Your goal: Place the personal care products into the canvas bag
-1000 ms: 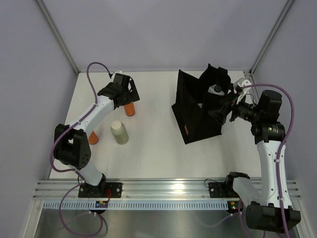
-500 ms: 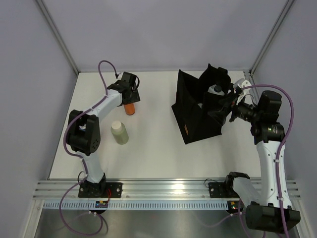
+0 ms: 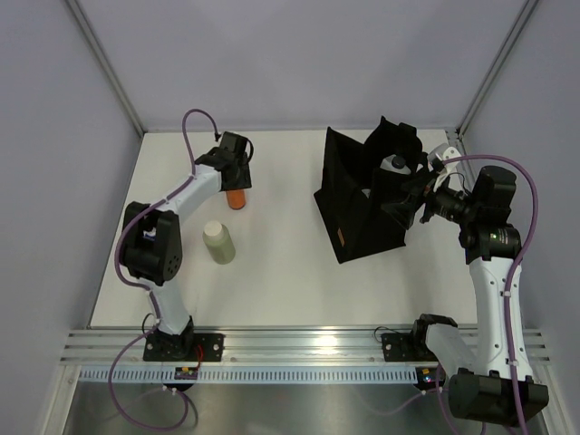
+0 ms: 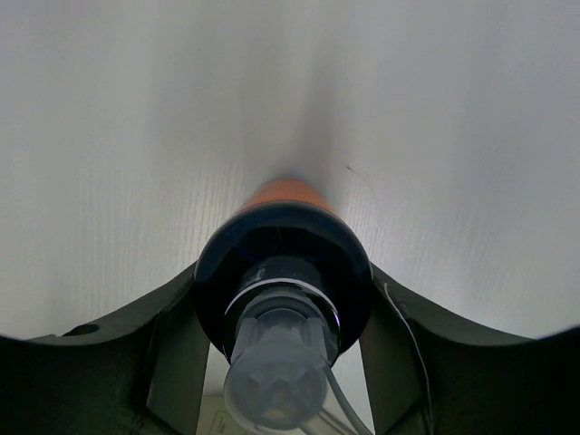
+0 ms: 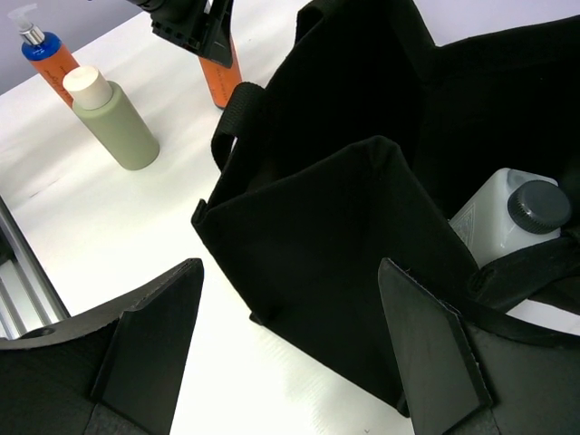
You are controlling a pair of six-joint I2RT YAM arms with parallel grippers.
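Observation:
I need to lift the orange bottle with my left gripper, move it toward the right in the top view and lower it into the open bag (image 3: 362, 199), because there is room inside.
My left gripper (image 3: 235, 172) (image 4: 283, 308) is shut on the dark blue cap of an upright orange bottle (image 3: 237, 200) (image 4: 285, 192) at the back left. Its clear pump nozzle pokes up between the fingers (image 4: 172, 335). An olive-green bottle (image 3: 218, 243) (image 5: 113, 120) lies nearer the front. A second orange bottle (image 5: 47, 54) with a blue cap stands beyond it in the right wrist view, hidden under the left arm from above. The black canvas bag (image 3: 362, 199) (image 5: 362, 208) stands open with a white, black-capped bottle (image 3: 396, 165) (image 5: 506, 217) inside. My right gripper (image 3: 410, 195) (image 5: 290, 272) is open beside the bag's wall.
A small brown label (image 3: 342, 238) sits on the bag's near side. One loop handle (image 5: 237, 122) sticks up on the bag's left edge. Grey walls enclose the white table (image 3: 281, 281), and an aluminium rail (image 3: 299, 344) runs along its near edge.
The left gripper's jaws have closed on the orange bottle's cap, and the left arm's elbow has swung in over the table. The right arm and the bag have not moved.

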